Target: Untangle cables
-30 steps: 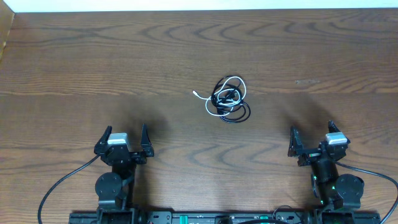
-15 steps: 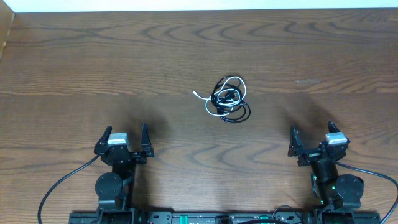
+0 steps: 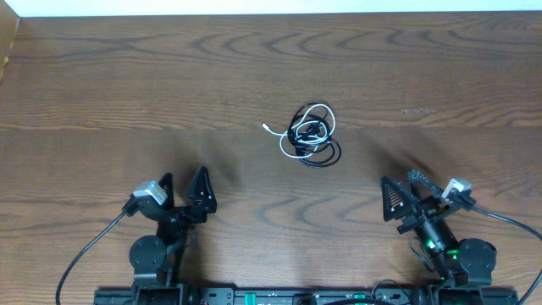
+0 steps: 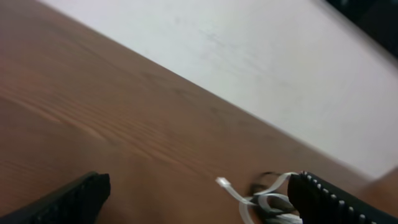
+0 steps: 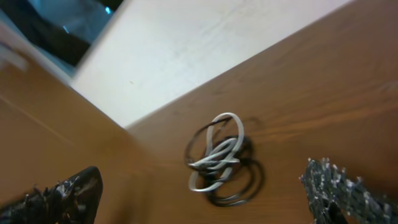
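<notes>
The white cable's far loop (image 3: pixel 324 106) (image 5: pixel 231 114) bulges from the tangle, so the robot will bring its right gripper outward, to the left in the overhead view, and down onto it.
A small tangle of a white cable and a black cable (image 3: pixel 310 135) lies on the wooden table, near its middle. The white cable's plug end sticks out to the left. My left gripper (image 3: pixel 183 188) is open and empty at the near left, well short of the tangle. My right gripper (image 3: pixel 405 193) is open and empty at the near right. The tangle shows in the right wrist view (image 5: pixel 219 158) between the open fingers (image 5: pixel 205 202), and partly at the bottom right of the left wrist view (image 4: pixel 267 200), where the fingers (image 4: pixel 199 202) stand wide apart.
The wooden table (image 3: pixel 152 76) has a pale far edge (image 3: pixel 271 7) along the top. Both arm bases and their cables sit at the near edge.
Both wrists have tilted, so the grippers now point toward the table's middle. The tangle has not moved.
</notes>
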Tool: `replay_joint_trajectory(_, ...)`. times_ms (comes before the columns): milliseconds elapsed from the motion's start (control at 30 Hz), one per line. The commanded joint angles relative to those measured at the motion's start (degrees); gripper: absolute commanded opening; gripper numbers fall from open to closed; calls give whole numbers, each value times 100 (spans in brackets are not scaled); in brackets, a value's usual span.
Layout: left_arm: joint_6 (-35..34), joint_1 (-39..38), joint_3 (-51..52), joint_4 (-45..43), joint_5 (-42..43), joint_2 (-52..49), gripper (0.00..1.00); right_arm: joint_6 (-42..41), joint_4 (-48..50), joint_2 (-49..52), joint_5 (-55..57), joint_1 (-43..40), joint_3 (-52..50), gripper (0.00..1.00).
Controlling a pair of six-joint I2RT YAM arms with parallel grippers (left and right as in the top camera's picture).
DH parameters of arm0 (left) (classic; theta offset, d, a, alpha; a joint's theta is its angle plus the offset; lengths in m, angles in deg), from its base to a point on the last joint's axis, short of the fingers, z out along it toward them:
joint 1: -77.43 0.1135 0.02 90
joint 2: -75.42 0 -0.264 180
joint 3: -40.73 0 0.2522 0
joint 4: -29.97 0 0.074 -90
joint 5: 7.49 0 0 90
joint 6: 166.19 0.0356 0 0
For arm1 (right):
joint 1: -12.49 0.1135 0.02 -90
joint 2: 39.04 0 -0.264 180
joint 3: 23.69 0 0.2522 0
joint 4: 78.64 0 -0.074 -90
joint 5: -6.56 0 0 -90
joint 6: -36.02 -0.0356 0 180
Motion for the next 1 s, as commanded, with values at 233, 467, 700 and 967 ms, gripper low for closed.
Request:
replay_joint_trajectory(233, -682, -20, -791, -1032, 1436, -59, 97, -96, 1510, -22, 42, 50, 546, 99)
replay_joint_trajectory(467, 317, -22, -3318, 914, 2304, -1567, 97, 1067, -1003, 883, 256, 24, 2826, 99)
replay_joint_trajectory(700, 1598, -22, -6078, 4594, 3108, -4354, 97, 2459, -3884, 3228, -273, 24, 5381, 99)
replay_joint_trajectory(967, 1805, -22, -7344, 7407, 3132, -7082, 97, 2719, -5945, 5799, -1598, 28, 7136, 99)
